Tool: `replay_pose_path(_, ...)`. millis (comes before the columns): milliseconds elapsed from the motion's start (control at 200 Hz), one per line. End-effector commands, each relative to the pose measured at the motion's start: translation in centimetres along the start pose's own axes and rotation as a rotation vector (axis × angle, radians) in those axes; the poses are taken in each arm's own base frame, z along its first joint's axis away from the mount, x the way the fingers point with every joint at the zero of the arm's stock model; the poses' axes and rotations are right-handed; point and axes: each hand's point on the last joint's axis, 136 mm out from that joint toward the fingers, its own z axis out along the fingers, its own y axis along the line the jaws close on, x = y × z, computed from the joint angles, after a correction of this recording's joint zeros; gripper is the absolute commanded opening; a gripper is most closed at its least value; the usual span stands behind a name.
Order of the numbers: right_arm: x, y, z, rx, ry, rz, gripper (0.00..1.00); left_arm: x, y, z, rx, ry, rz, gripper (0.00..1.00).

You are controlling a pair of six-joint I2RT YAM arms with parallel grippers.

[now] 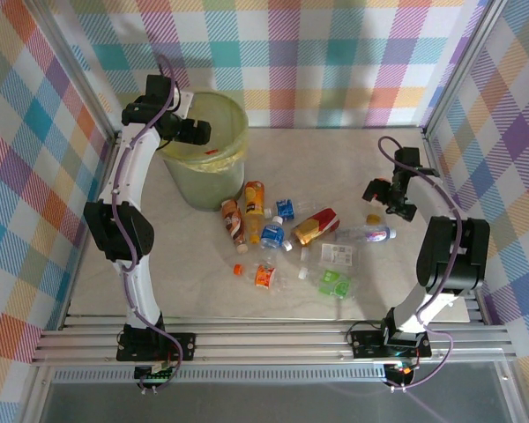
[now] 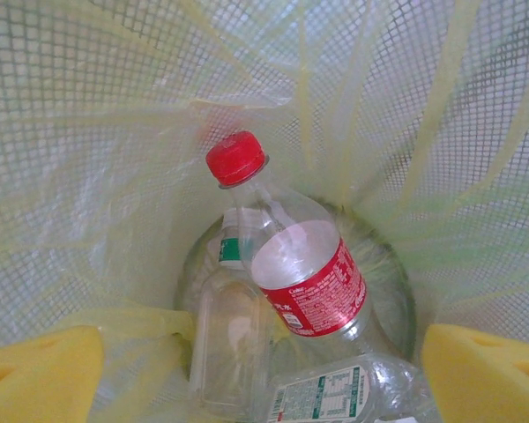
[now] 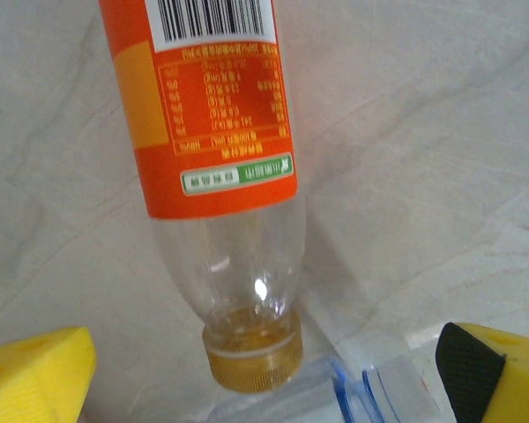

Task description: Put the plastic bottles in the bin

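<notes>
The bottle's orange label lies below the open fingers, so I will lower my right gripper onto it, one finger down each side of the bottle, and close.
The bin, pale green with a yellow bag liner, stands at the back left. My left gripper hangs over its mouth. In the left wrist view that gripper is open and empty, its yellow pads wide apart. Below it in the bin lie a red-capped, red-labelled bottle, a clear bottle and a white-labelled one. More plastic bottles lie scattered mid-table. My right gripper is open, low over an orange-labelled bottle with an amber cap; the right gripper holds nothing.
A clear bottle with blue markings lies right next to the amber cap. An orange bottle, a brown one and a green-labelled one lie between the arms. A bottle with an orange cap lies nearby. Checked walls close in the table.
</notes>
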Motion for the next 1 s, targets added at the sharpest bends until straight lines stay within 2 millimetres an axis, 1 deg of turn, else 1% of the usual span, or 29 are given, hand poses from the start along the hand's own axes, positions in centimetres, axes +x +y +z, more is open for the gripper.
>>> replay_pose_path(0,-1.2,0.6,0.7,-0.034,-0.003,-0.018,0.99,-1.7,0.1,-3.7,-0.007,-0.085,-0.024,0.96)
replay_pose_path(120,-1.4,0.9,1.7,-0.050,0.017,-0.021,0.97,-2.2,-0.1,-5.3,-0.001,-0.116,-0.036,1.00)
replay_pose_path(310,-1.7,1.1,3.2,-0.054,0.041,-0.022,0.95,-3.0,-0.4,-7.9,0.007,-0.187,-0.065,1.00)
replay_pose_path(540,-1.9,1.4,4.7,-0.056,0.065,-0.029,0.91,-3.3,-0.5,-11.2,-0.002,-0.282,-0.119,1.00)
replay_pose_path(575,-1.9,1.4,4.9,-0.056,0.070,-0.032,0.90,-3.1,-0.5,-11.5,0.000,-0.294,-0.131,1.00)
replay_pose_path(770,-2.0,1.2,6.1,-0.037,0.094,-0.044,0.87,-2.7,-0.5,-14.5,0.003,-0.401,-0.235,1.00)
replay_pose_path(840,-2.0,1.2,6.3,-0.033,0.103,-0.047,0.84,-2.3,-0.6,-15.2,0.010,-0.426,-0.271,1.00)
replay_pose_path(895,-1.9,1.1,6.6,-0.030,0.105,-0.048,0.83,-2.0,-0.6,-16.1,0.009,-0.454,-0.300,1.00)
replay_pose_path(995,-1.8,1.1,6.9,-0.025,0.109,-0.049,0.78,-1.1,-0.5,-17.0,0.017,-0.489,-0.360,1.00)
